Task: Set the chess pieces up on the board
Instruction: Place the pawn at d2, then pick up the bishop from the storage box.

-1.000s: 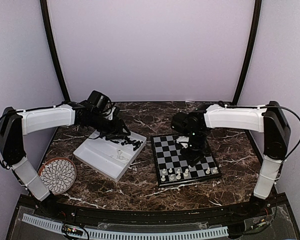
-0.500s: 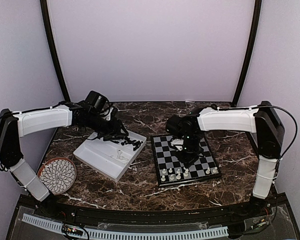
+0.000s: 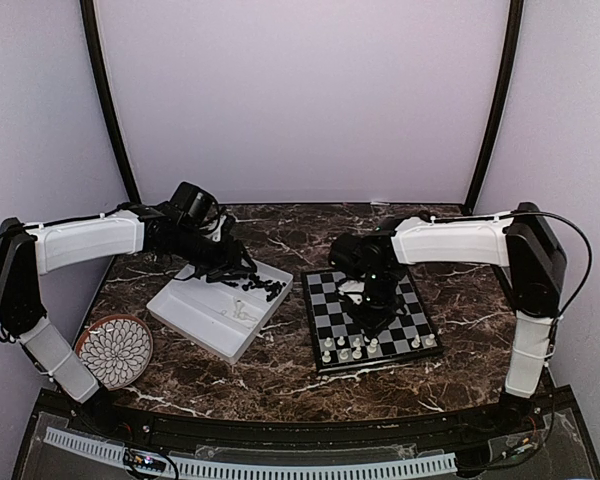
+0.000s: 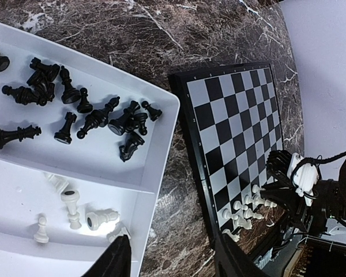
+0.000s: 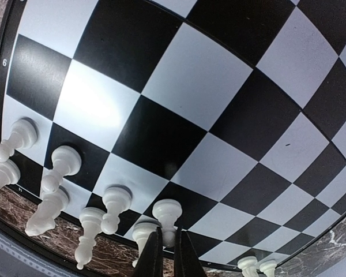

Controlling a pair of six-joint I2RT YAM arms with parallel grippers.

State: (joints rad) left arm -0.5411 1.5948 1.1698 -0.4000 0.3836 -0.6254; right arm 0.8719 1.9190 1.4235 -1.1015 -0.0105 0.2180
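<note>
I will move my left gripper down and to its left in the wrist view, because the toppled white piece (image 3: pixel 245 316) (image 4: pixel 102 219) lies below it that way. I will turn my fingers across the piece's length.
The board (image 3: pixel 325 300) lies right of centre, with several white chess pieces (image 3: pixel 351 348) standing in its two near rows. My right gripper (image 3: pixel 368 312) hangs low over the board's middle. In the right wrist view it (image 5: pixel 168 235) is shut on a white pawn (image 5: pixel 166 211), at a dark square beside other white pieces (image 5: pixel 61 164). My left gripper (image 3: pixel 232 270) is open and empty over the white tray (image 3: pixel 202 322). In the left wrist view its jaws (image 4: pixel 173 262) straddle the tray's edge, with black pieces (image 4: pixel 69 109) in one compartment and white pieces (image 4: pixel 72 205) in the other.
A round patterned plate (image 3: pixel 113 350) sits at the near left of the brown marble table (image 3: pixel 280 370). Purple walls and two black posts close in the back. The board (image 4: pixel 230 115) and the right arm (image 4: pixel 303 184) also show in the left wrist view.
My right arm has shifted slightly left over the board with its gripper low. My left arm has barely shifted over the tray.
</note>
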